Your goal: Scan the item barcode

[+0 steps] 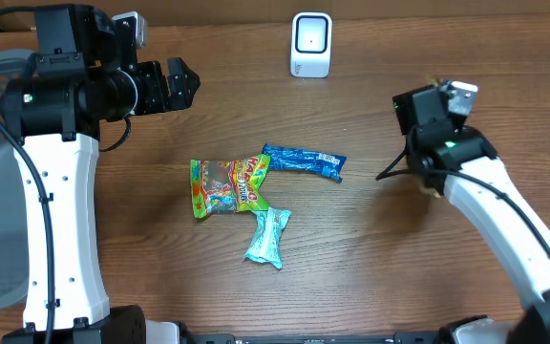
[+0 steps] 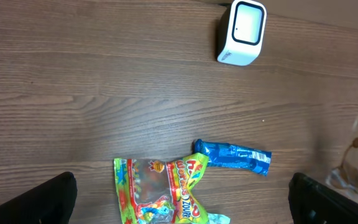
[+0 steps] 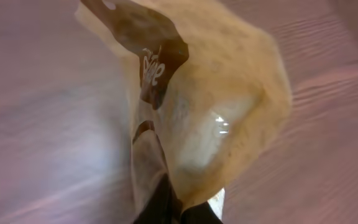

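Observation:
The right gripper moves the pouch to the left in the overhead view and down onto clear tabletop (image 1: 378,193) beside the blue wrapper next, then releases it.
My right gripper (image 3: 182,214) is shut on the lower edge of a tan snack pouch (image 3: 222,106) with a brown label, which fills the blurred right wrist view. From overhead, that gripper (image 1: 427,179) hangs over the table's right side and the pouch is mostly hidden under it. The white barcode scanner (image 1: 311,43) stands at the back centre, well to the left of the pouch. My left gripper (image 1: 176,84) is open and holds nothing, at the back left. Its dark fingertips (image 2: 55,200) frame the table from high above.
Three packets lie mid-table: a green gummy-worm bag (image 1: 227,185), a blue wrapper (image 1: 304,162) and a teal packet (image 1: 268,236). The left wrist view also shows the scanner (image 2: 242,31), the blue wrapper (image 2: 234,155) and the gummy bag (image 2: 157,193).

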Controlling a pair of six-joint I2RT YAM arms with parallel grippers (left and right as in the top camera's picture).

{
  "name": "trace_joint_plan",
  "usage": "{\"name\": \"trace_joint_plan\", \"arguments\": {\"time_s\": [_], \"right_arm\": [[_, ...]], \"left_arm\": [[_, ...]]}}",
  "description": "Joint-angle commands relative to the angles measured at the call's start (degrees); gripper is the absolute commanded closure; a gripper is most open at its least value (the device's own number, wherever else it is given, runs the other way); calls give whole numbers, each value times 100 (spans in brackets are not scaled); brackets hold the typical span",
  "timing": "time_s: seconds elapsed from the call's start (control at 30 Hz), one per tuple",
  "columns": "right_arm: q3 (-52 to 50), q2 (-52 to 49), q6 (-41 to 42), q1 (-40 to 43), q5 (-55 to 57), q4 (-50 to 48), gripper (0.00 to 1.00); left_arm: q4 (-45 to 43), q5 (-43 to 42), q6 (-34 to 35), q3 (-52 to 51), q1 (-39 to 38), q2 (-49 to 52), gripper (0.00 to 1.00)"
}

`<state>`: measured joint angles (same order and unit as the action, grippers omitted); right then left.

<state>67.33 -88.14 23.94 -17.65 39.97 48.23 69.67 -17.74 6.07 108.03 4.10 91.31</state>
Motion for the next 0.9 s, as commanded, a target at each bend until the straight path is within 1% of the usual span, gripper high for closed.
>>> {"name": "trace_joint_plan", "arguments": {"time_s": [0.0,0.1,0.17,0.27,0.33,0.37,0.43,0.5,0.53,0.6,0.7,0.8,0.87], "right_arm": [[129,-452,-922,-79,1069,122,96],[129,-686,-1104,-328,1665,190,96],[129,-741,-1250,-501,1698,175,96],[129,-824,-1410,-772,1543,157,96],[129,-909,-1558,-975,1086,160,94],[129,-979,-1565,-1119,636,153,82],[127,-1038,-1567,-1287,-111,146,69],[127,-1043,-1567,-1493,-1200,131,53],[129,-1040,-1567,-1600,-1744,140,48],[129,-1038,-1565,-1685,-2341,181,47],[227,-1027,-1563,-1711,-3108,317,32],[660,-1023,-1497,-1628,-3373,761,22],[1154,-1023,-1480,-1469,-3390,1200,21]], "left_arm": [[2,33,81,-28,-37,31,0],[2,35,81,-28,-37,31,0],[2,33,81,-28,-37,31,0],[2,33,81,-28,-37,31,1],[0,33,81,-28,-37,31,0],[2,33,81,-28,-37,31,0],[2,33,81,-28,-37,31,0],[2,33,81,-28,-37,31,0],[2,33,81,-28,-37,31,0],[2,33,81,-28,-37,31,0],[2,35,81,-28,-37,31,0],[0,33,81,-28,-37,31,0],[2,35,81,-28,-37,31,0]]}}
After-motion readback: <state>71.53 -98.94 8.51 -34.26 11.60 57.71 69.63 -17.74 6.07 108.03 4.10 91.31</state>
